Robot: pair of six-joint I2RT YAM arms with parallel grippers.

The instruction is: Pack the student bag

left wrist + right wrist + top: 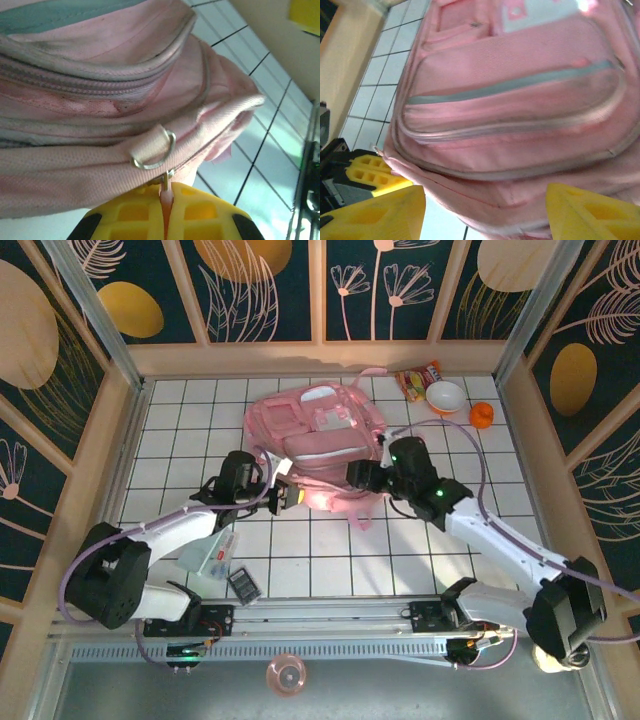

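My left gripper needs to move back a little from the bag's edge next and open its closed fingers to let go of the pink zip pull, which is between them.
The student bag, a large pink backpack, lies flat in the middle of the white tiled table. My left gripper is at its near left edge. Its yellow fingers are shut on the pink zip pull, just below a metal D-ring. My right gripper is at the bag's near right edge and stands open. Its yellow fingertips are spread wide on either side of the bag's lower seam, with no grip on the fabric. The left gripper's fingers show at the bag's corner.
At the back right lie a snack packet, a white bowl and a small orange object. A dark calculator and a clear plastic item lie near the left arm. Wooden walls surround the table.
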